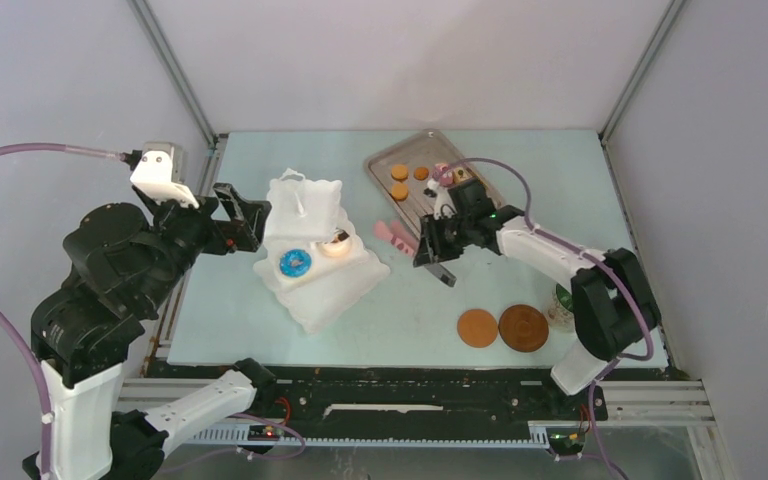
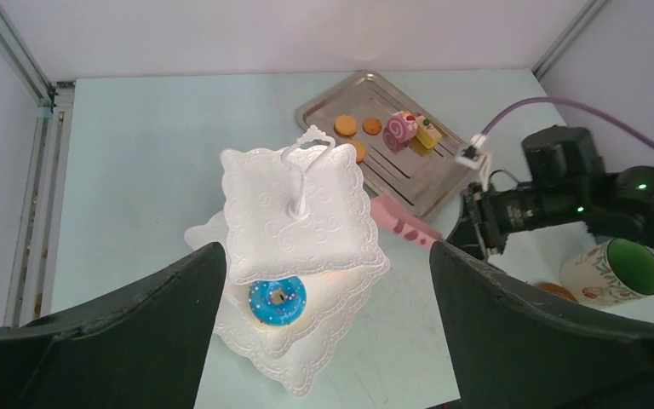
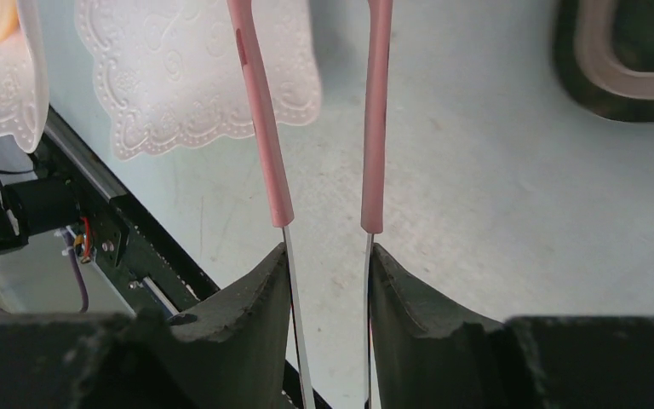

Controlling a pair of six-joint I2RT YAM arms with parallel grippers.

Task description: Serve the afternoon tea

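Observation:
The arms of the tongs are empty, so next my right gripper should move outward, to the right in the top view, and close the pink tongs (image 1: 397, 236) around the yellow cake slice (image 1: 462, 174).
The white three-tier stand (image 1: 305, 215) (image 2: 294, 200) holds a blue doughnut (image 1: 294, 262) (image 2: 277, 300) and a pale pastry (image 1: 336, 243) on a lower tier. My left gripper (image 1: 245, 215) (image 2: 325, 256) is open beside the stand's left side and holds nothing. My right gripper (image 1: 430, 245) (image 3: 328, 251) is open, with the pink tongs (image 1: 397, 236) (image 3: 260, 128) held between its fingers. The tongs' arms stand apart with nothing between them, pointing toward the stand's lower tier (image 3: 196, 77). Orange biscuits (image 1: 399, 172) (image 2: 345, 125) and cake slices (image 1: 443, 172) (image 2: 398, 129) lie on the tray.
The silver tray (image 1: 375, 165) (image 2: 409, 175) sits at the back centre. Two brown coasters (image 1: 477, 327) (image 1: 523, 327) lie near the front right. The green-lined mug (image 1: 562, 300) (image 2: 617, 271) stands by the right arm, partly hidden by it in the top view.

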